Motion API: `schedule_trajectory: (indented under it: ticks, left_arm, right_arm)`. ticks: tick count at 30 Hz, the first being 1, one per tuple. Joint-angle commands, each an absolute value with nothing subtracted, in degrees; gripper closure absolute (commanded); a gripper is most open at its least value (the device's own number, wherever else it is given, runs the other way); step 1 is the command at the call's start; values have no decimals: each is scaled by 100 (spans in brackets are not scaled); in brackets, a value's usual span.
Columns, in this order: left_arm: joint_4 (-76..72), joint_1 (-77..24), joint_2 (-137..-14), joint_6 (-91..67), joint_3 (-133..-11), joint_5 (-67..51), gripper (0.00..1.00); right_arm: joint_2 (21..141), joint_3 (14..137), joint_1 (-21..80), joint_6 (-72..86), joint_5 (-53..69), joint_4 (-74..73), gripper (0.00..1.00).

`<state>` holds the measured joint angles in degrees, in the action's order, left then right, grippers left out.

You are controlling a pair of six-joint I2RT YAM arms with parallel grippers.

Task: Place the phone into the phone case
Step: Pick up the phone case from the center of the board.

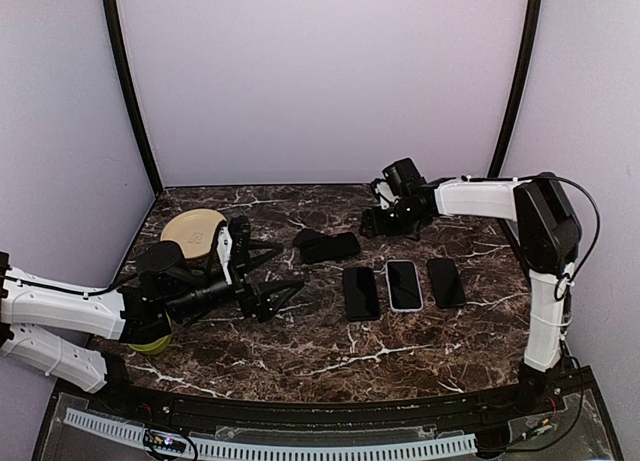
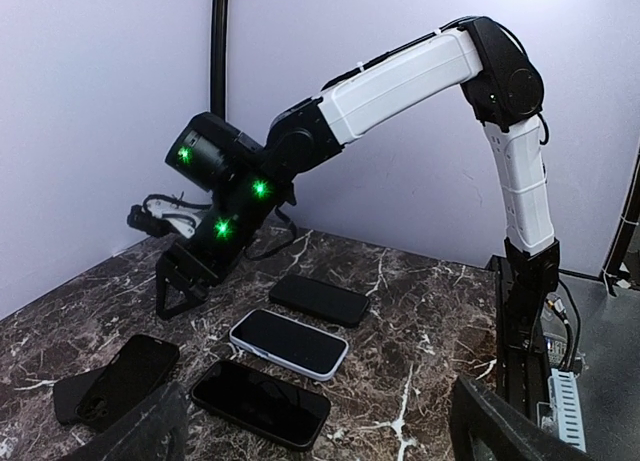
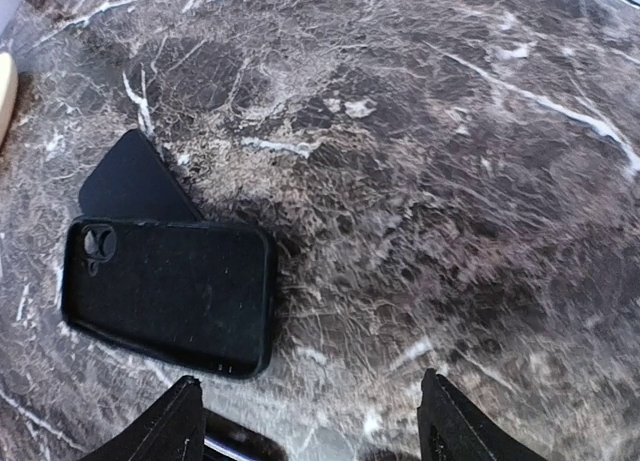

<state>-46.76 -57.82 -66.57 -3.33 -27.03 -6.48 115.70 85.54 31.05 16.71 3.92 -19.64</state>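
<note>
My right gripper is open and will next move down and to the left in the top view onto the case's short end rim point(image 1: 357, 244) point(image 3: 268, 303), because that end of the case is nearest its fingers.
An empty black phone case point(image 1: 333, 247) lies at the table's middle, partly on a flat black piece point(image 1: 304, 237). In the right wrist view the case point(image 3: 165, 293) lies open side up, left of the jaws. Three phones lie in a row to its right: a black one point(image 1: 360, 293), one with a white rim point(image 1: 404, 284), and another black one point(image 1: 446, 281). All three show in the left wrist view point(image 2: 261, 403), point(image 2: 289, 342), point(image 2: 320, 299). My right gripper point(image 1: 388, 224) is open and empty, just right of the case. My left gripper point(image 1: 288, 267) is open and empty, left of the phones.
A round beige plate point(image 1: 193, 231) sits at the back left beside the left arm. A yellow-green object point(image 1: 150, 343) shows under the left arm. The marble table point(image 1: 330, 356) ends at a dark front rail.
</note>
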Motion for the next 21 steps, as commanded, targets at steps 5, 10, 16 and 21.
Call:
schedule_trajectory:
  ticks: [5, 10, 16, 21]
  left_arm:
    - [-4667, -5805, -6636, -228, -2865, -584, 7]
    - [-4658, -5801, -6643, -247, -2874, -605, 7]
    - [-4637, -5807, -6628, -240, -2875, -590, 7]
    - [-4630, -5805, -6627, -237, -2888, -596, 7]
  right_arm:
    - [12630, 9678, 3257, 1617, 257, -2277, 33]
    - [12945, 9917, 3257, 1699, 395, -2294, 44]
    - [13137, 9924, 3269, 1705, 649, -2278, 74]
    - [13070, 9734, 3274, 1765, 1002, -2126, 93]
